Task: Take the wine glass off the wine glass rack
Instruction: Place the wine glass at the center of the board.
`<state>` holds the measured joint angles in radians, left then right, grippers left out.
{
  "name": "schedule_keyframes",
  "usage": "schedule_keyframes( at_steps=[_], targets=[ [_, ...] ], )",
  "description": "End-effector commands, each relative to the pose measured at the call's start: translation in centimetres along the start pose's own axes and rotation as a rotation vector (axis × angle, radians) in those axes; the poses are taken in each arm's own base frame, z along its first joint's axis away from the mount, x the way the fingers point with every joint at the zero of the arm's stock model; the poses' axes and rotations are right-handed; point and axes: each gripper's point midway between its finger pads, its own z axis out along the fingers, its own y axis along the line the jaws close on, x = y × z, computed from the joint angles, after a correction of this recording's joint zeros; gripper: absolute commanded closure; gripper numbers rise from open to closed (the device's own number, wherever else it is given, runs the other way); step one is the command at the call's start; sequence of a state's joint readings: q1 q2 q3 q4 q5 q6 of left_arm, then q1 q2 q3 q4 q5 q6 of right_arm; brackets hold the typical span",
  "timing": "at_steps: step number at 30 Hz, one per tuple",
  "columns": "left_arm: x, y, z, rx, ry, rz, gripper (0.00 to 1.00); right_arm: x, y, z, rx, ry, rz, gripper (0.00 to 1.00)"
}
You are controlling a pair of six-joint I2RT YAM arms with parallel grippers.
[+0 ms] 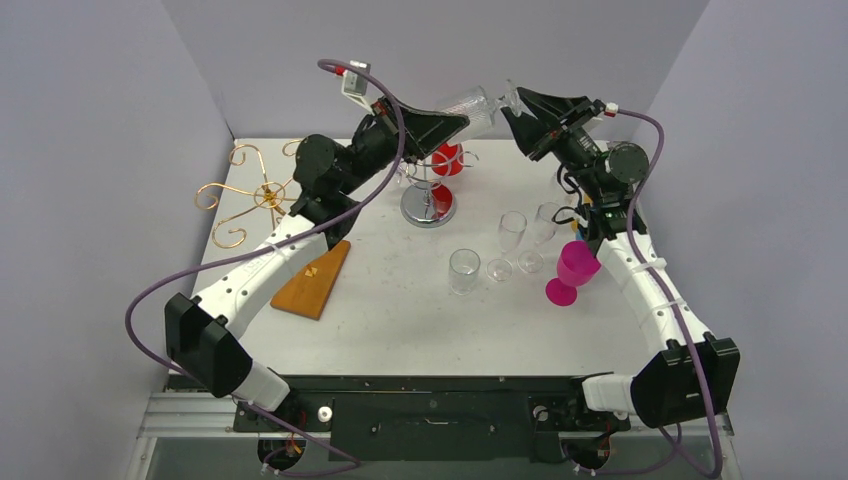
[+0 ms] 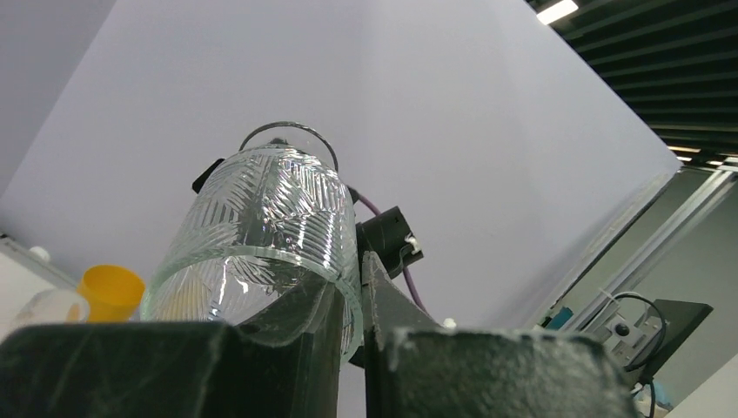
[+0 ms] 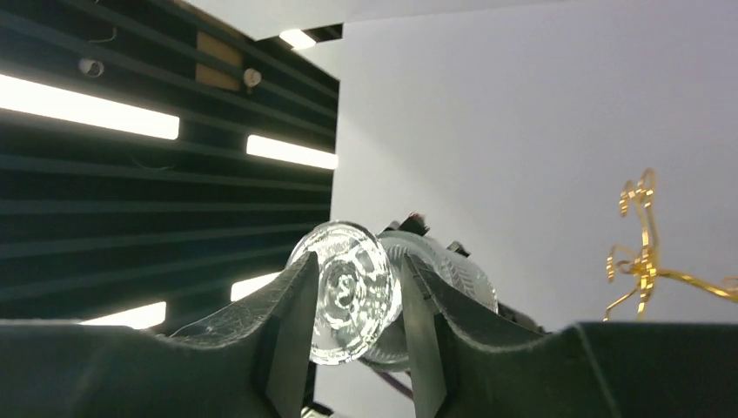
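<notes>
I will next move my left gripper down and back to the bare tabletop (image 1: 412, 284) beside the clear tumbler. Then I will tip the glass upright and let go of it.
A clear patterned wine glass (image 1: 475, 103) lies on its side in the air, high above the back of the table, between my two grippers. My left gripper (image 1: 455, 122) is shut on its rim; in the left wrist view the glass wall (image 2: 261, 226) sits pinched between the fingers of the left gripper (image 2: 358, 296). My right gripper (image 1: 515, 105) is at the foot end. In the right wrist view its jaws stand apart on either side of the round foot (image 3: 348, 292), so the right gripper (image 3: 358, 261) is open. Below stands the chrome wine glass rack (image 1: 428, 205) with a red glass (image 1: 447, 158) hanging on it.
An empty gold wire rack (image 1: 255, 195) stands at the left edge. A wooden board (image 1: 315, 280) lies front left. A clear tumbler (image 1: 463, 271), two clear flutes (image 1: 510, 240) and a magenta glass (image 1: 573, 270) stand right of centre. Grey walls enclose the table.
</notes>
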<state>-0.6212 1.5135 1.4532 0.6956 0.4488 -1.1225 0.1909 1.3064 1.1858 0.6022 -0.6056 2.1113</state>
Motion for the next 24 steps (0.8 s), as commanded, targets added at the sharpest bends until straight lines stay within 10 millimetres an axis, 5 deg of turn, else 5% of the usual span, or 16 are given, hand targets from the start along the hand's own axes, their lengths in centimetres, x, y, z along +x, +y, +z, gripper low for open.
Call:
schedule_keyframes(
  at_steps=[1,15,24],
  targets=[
    [-1.5,-1.7,-0.1,-0.032,-0.037,0.077,1.0,-0.8,0.4,-1.4,0.053,-0.048,-0.12,0.58],
    [-1.6,0.0,-1.8,-0.272,0.022,0.176,1.0,-5.3,-1.5,-5.5,0.323,-0.236,-0.473,0.38],
    [2.4,4.7,-8.6,-0.745,0.298,0.33,1.0,-8.1,-4.0,-7.6,0.593,-0.288,-0.688,0.35]
  ],
)
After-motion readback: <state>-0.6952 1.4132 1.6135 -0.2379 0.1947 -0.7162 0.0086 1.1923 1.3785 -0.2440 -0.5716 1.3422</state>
